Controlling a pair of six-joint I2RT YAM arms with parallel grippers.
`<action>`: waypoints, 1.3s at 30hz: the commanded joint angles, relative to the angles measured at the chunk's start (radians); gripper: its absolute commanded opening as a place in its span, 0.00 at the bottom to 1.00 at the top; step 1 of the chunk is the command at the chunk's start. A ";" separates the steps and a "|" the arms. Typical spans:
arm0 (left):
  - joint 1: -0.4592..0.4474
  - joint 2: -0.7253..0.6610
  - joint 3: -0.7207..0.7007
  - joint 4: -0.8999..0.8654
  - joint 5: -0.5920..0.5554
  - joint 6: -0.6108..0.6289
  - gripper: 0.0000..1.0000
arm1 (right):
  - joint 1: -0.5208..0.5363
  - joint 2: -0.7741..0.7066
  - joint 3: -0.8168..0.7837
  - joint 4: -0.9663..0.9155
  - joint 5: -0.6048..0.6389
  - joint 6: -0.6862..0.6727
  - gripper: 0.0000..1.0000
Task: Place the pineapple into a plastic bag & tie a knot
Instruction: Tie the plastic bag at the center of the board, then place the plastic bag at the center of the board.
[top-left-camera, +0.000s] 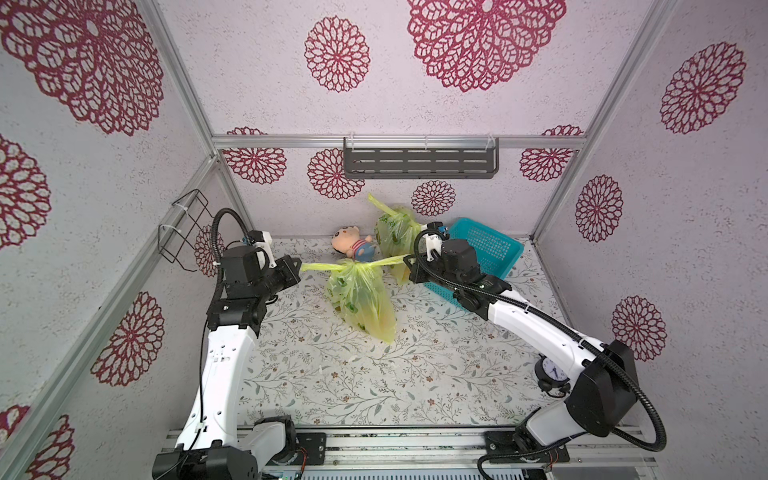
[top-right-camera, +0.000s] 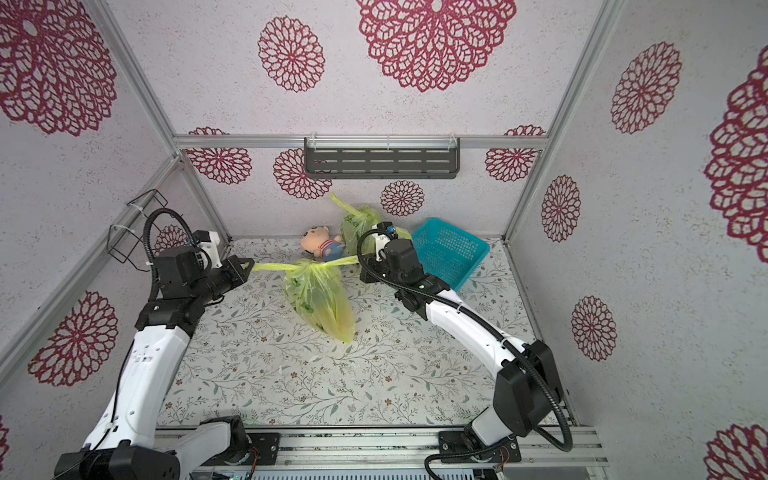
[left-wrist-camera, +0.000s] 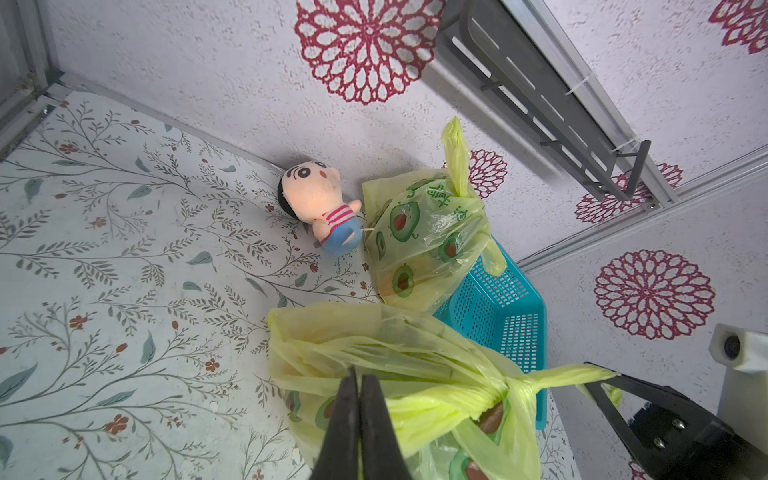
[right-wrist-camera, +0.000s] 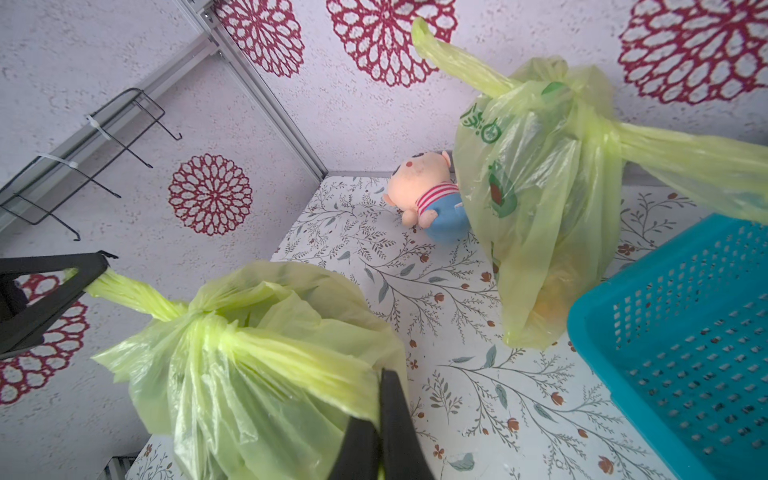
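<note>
I will move my left gripper outward and down next, put the bag on the tabletop by the plush doll and let go of the bag's handle, because the knot (left-wrist-camera: 505, 388) is pulled tight.
A yellow-green plastic bag (top-left-camera: 361, 299) with avocado prints hangs between my two grippers over the middle of the floral table, in both top views. Its two handles are pulled taut sideways from a knot (top-left-camera: 353, 264) at its neck. My left gripper (top-left-camera: 300, 266) is shut on the left handle (left-wrist-camera: 424, 409). My right gripper (top-left-camera: 406, 261) is shut on the right handle (right-wrist-camera: 307, 370). The wrist views show the knot (left-wrist-camera: 505, 388) cinched tight, with the bag (right-wrist-camera: 249, 395) bulging below it. The pineapple is hidden; only blurred shapes show through the plastic.
A second tied bag (top-left-camera: 395, 232) leans on the back wall beside a plush doll (top-left-camera: 353, 245). A teal basket (top-left-camera: 486, 249) lies tilted behind my right arm. An alarm clock (top-left-camera: 550, 374) stands front right. A grey shelf (top-left-camera: 419, 160) and a wire rack (top-left-camera: 183, 228) hang on the walls.
</note>
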 joint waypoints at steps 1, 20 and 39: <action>0.085 0.002 -0.032 0.121 -0.156 0.011 0.00 | -0.136 0.006 -0.004 0.008 0.178 0.000 0.00; 0.115 0.061 -0.121 0.266 -0.255 -0.034 0.00 | -0.181 0.093 0.017 0.013 0.251 -0.057 0.00; 0.137 0.482 0.299 0.419 -0.061 -0.080 0.00 | -0.226 0.430 0.486 -0.022 0.103 -0.046 0.00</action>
